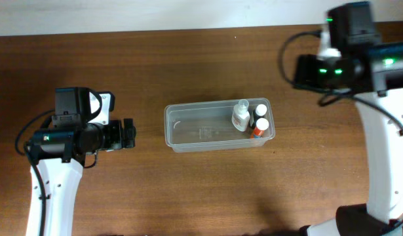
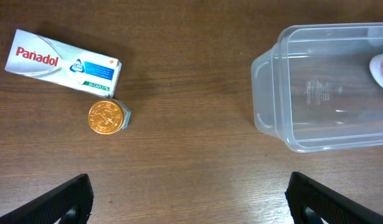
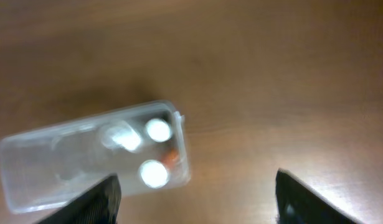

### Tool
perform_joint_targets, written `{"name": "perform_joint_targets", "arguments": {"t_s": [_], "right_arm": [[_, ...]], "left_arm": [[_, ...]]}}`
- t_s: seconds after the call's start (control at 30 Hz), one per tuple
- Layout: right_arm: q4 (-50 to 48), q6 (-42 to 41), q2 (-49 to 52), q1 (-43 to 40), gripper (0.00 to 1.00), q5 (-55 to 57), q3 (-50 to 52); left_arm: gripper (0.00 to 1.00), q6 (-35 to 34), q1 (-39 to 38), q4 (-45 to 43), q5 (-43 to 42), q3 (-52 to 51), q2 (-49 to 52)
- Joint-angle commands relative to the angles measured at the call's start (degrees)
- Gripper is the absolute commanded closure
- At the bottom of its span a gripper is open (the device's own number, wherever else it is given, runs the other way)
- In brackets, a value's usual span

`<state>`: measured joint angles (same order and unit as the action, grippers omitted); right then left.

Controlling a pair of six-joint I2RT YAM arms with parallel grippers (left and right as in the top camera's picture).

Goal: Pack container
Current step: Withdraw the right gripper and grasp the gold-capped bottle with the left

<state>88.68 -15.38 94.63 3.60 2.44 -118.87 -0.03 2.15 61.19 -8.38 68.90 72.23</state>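
Observation:
The small gold-lidded jar point(image 2: 108, 117) is below my left gripper's fingers and to their left in the wrist view, so I need to move my left gripper across and down onto it next.
The clear plastic container point(image 1: 170, 126) lies in the middle of the table. At its right end stand a clear bottle point(image 1: 240, 117) and two white-capped bottles point(image 1: 261, 109) point(image 1: 261, 124). My left gripper point(image 1: 129, 133) is open and empty, left of the container. In the left wrist view the open jaws point(image 2: 190, 199) hang over bare table, with the container point(image 2: 263, 93) ahead on the right. A white Panadol box point(image 2: 63, 62) and a small gold-lidded jar point(image 2: 108, 117) lie ahead on the left. My right gripper point(image 3: 197, 199) is open and empty, high above the container point(image 3: 54, 162), which looks blurred.
The brown wooden table point(image 1: 201, 59) runs to a pale wall edge at the back. The right arm's wrist and camera point(image 1: 339, 62) hang over the back right. The box and jar are hidden under the left arm in the overhead view.

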Motion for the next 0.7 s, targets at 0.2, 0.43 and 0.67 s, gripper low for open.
{"name": "perform_joint_targets", "arguments": {"t_s": [0.2, 0.43, 0.67], "right_arm": [[1.9, 7.4, -12.0, -9.2, 0.30, -4.7, 18.6], [-9.1, 7.5, -26.8, -9.2, 0.11, -5.0, 45.6], [-11.4, 7.6, -24.0, -9.2, 0.11, -7.0, 52.3]], "left_arm": [[0.01, -4.7, -0.1, 2.0, 5.9, 1.0, 0.1], [0.01, -9.8, 1.5, 2.0, 9.9, 5.7, 5.2], [0.01, -11.3, 8.0, 1.6, 9.9, 9.6, 23.8]]}}
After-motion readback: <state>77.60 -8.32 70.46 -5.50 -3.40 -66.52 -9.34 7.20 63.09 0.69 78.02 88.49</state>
